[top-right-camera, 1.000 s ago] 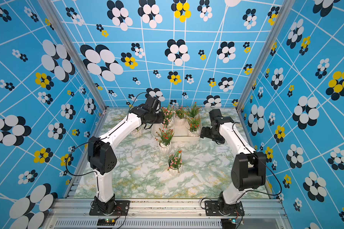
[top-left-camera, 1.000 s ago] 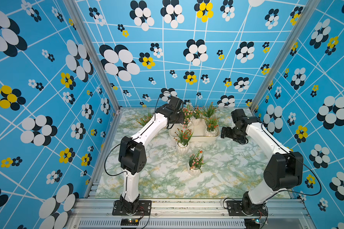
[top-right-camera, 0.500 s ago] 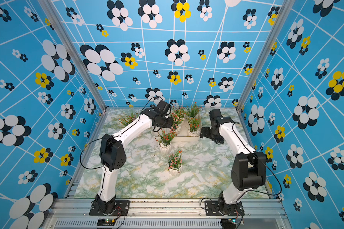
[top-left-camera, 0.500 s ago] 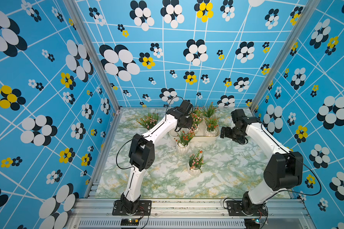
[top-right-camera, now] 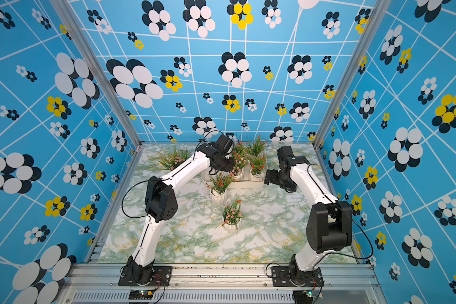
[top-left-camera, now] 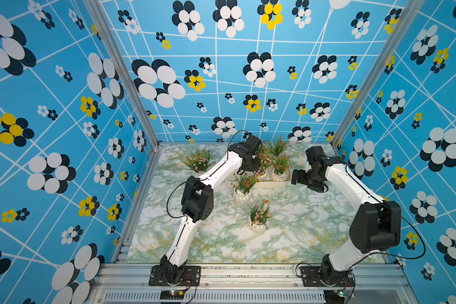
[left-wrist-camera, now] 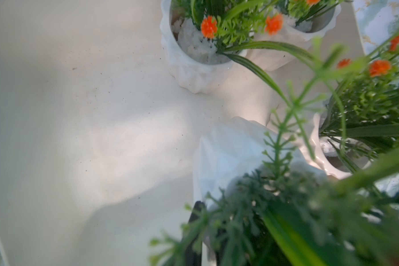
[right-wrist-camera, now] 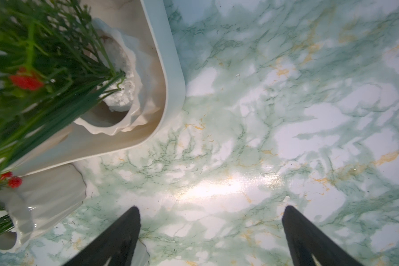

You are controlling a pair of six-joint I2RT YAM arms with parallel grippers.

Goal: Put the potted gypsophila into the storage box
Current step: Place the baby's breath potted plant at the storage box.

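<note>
The cream bottom beside the front red-flowered pot in the box is bare, so my left gripper should next move down toward that pot and let go of the white pot's rim.
The potted gypsophila, a ribbed white pot with pink blooms, is low inside the storage box near its middle. My left gripper is shut on the pot's rim, and foliage hides most of its fingers. The box's cream floor lies beneath; I cannot tell whether the pot touches it. My right gripper stands open over bare marble beside the box's right end.
Three red-flowered pots stand in the box's right half. Outside it are a red-flowered pot against the front wall, a pink one mid-table and a pink one at the back left.
My left arm has moved a little to the right over the box, carrying the pot lower into it. The right arm has not moved.
</note>
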